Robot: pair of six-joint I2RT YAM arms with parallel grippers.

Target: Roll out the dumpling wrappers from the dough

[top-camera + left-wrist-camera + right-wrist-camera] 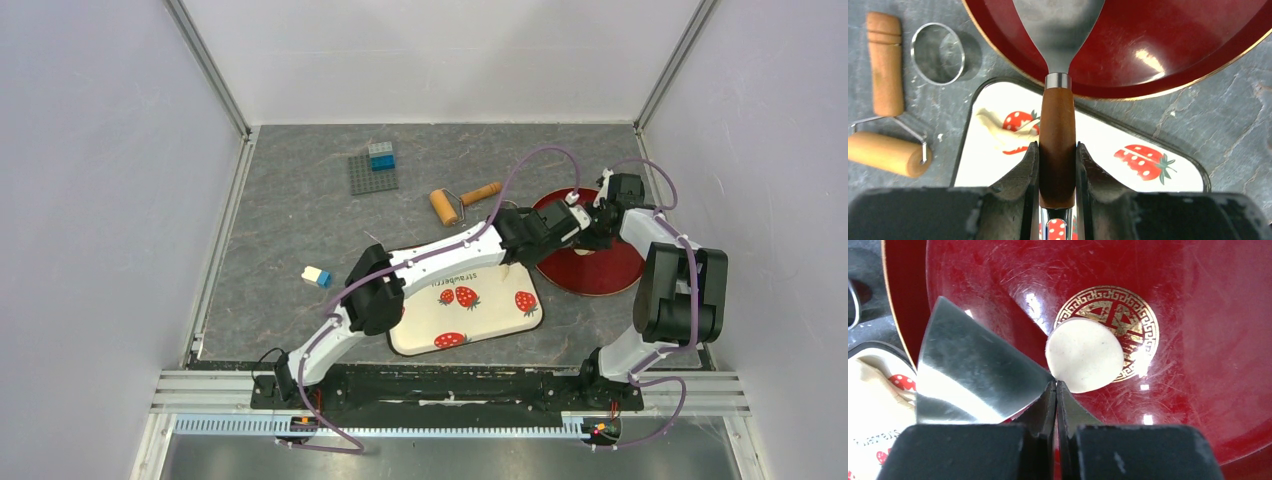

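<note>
My left gripper goes left in the top view to the bare table by the loose bricks next, lowers and releases the spatula (1058,120), with the wrapper plated.
One round pale dumpling wrapper (1085,355) lies in the red plate (1198,365), over its gold emblem. My right gripper (1055,382) is shut, and its tips touch the wrapper's near edge. My left gripper (1058,145) is shut on the brown wooden handle of a spatula (1058,120). The spatula's metal blade (973,375) reaches over the plate's rim, and its corner meets the wrapper beside my right fingertips. A thin leftover strip of dough (993,127) lies on the strawberry-print tray (500,325).
A wooden roller (445,207) and a small metal ring cutter (938,53) lie on the grey table behind the tray. A grey brick baseplate (372,172) with blue bricks sits further back left. Two small loose bricks (316,276) lie left of the tray.
</note>
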